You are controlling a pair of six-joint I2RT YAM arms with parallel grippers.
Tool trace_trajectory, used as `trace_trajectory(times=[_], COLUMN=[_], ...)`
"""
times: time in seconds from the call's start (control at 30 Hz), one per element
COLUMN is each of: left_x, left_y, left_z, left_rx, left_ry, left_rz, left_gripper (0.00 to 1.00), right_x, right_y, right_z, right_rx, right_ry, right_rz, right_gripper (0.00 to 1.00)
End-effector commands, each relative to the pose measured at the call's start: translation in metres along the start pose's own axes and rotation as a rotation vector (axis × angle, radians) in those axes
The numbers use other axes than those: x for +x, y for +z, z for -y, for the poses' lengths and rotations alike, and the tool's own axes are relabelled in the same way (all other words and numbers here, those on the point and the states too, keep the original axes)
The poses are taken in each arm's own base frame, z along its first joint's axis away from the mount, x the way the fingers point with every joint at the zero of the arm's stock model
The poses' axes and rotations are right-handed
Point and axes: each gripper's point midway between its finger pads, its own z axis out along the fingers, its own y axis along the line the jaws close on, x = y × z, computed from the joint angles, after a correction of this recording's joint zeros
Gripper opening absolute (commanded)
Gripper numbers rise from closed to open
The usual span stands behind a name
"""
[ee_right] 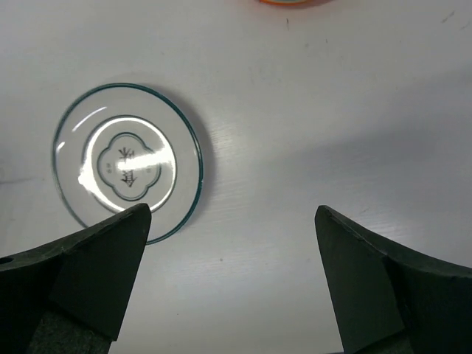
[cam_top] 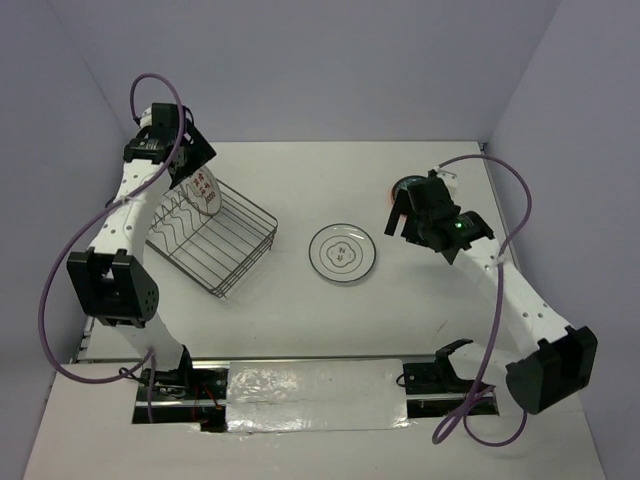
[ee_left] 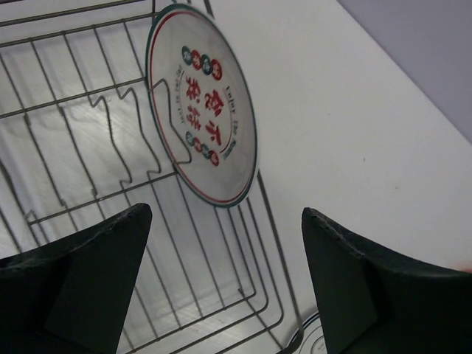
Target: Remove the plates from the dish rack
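Observation:
My left gripper needs to move down next, with its open fingers astride the upright plate's upper rim, and close, because that rim is below it in the rack (cam_top: 238,250).
The dark wire dish rack (cam_top: 238,250) stands at the left. One white plate with red motifs (cam_top: 203,190) stands upright in its far end, leaning against the prongs; it also shows in the left wrist view (ee_left: 203,103) above the rack wires (ee_left: 74,96). My left gripper (cam_top: 193,163) hovers open and empty just above that plate (ee_left: 225,258). A white plate with a dark motif (cam_top: 343,253) lies flat on the table. My right gripper (cam_top: 401,214) is open and empty above bare table to the right of it (ee_right: 232,251); that plate (ee_right: 125,162) lies at its left finger.
A dark plate with an orange rim (cam_top: 408,182) lies at the back right, mostly hidden behind my right gripper; its rim shows at the top of the right wrist view (ee_right: 291,2). The flat plate's rim peeks in beyond the rack's corner (ee_left: 318,341). Grey walls close in on three sides.

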Motion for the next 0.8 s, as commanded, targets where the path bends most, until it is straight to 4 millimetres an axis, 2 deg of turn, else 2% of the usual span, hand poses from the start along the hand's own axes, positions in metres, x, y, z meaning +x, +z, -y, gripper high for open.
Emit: trace_trajectory(times=[0.0,0.03,0.07,0.13,0.17,0.2,0.27,0.33,0.43,0.47,0.63,0.7,0.73,0.77], left_x=[-0.020,-0.021,-0.017,-0.026,-0.018,-0.024,-0.018,-0.009,0.000,0.003,0.005,0.004,-0.001,-0.006], left_y=[0.019,0.025,0.039,0.049,0.066,0.067,0.083,0.089,0.093,0.092,0.093,0.091,0.084,0.079], left_z=[0.022,0.024,0.024,0.033,0.033,0.038,0.039,0.031,0.027,0.025,0.025,0.027,0.029,0.031], left_rx=[0.024,0.017,0.001,0.006,-0.019,-0.022,-0.049,-0.091,-0.099,-0.101,-0.105,-0.104,-0.097,-0.091], left_ry=[-0.084,-0.085,-0.082,-0.079,-0.061,-0.058,-0.045,-0.036,-0.039,-0.041,-0.029,-0.029,-0.034,-0.040], left_rz=[0.048,0.052,0.041,0.058,0.034,0.043,0.016,-0.013,-0.019,-0.023,-0.045,-0.050,-0.040,-0.025], left_gripper=[0.94,0.93,0.90,0.84,0.78,0.75,0.64,0.58,0.46,0.38,0.29,0.11,0.00,0.00], right_x=[-0.007,-0.005,-0.004,0.002,0.004,0.008,0.011,0.012,0.007,0.006,-0.007,-0.012,-0.014,-0.017], right_y=[-0.024,-0.027,-0.028,-0.029,-0.028,-0.027,-0.026,-0.027,-0.030,-0.030,-0.038,-0.041,-0.043,-0.046], right_z=[0.001,-0.005,-0.009,-0.014,-0.015,-0.015,-0.014,-0.014,-0.013,-0.011,-0.016,-0.018,-0.018,-0.019], right_rx=[-0.033,-0.071,-0.096,-0.126,-0.129,-0.130,-0.121,-0.118,-0.109,-0.101,-0.110,-0.113,-0.115,-0.119], right_ry=[-0.039,-0.048,-0.051,-0.066,-0.073,-0.087,-0.098,-0.115,-0.127,-0.129,-0.129,-0.126,-0.123,-0.117], right_rz=[0.018,0.006,0.005,-0.017,-0.025,-0.036,-0.046,-0.049,-0.037,-0.034,-0.009,-0.001,0.001,0.007], right_gripper=[1.00,1.00,1.00,1.00,1.00,1.00,1.00,1.00,1.00,1.00,1.00,1.00,1.00,1.00])
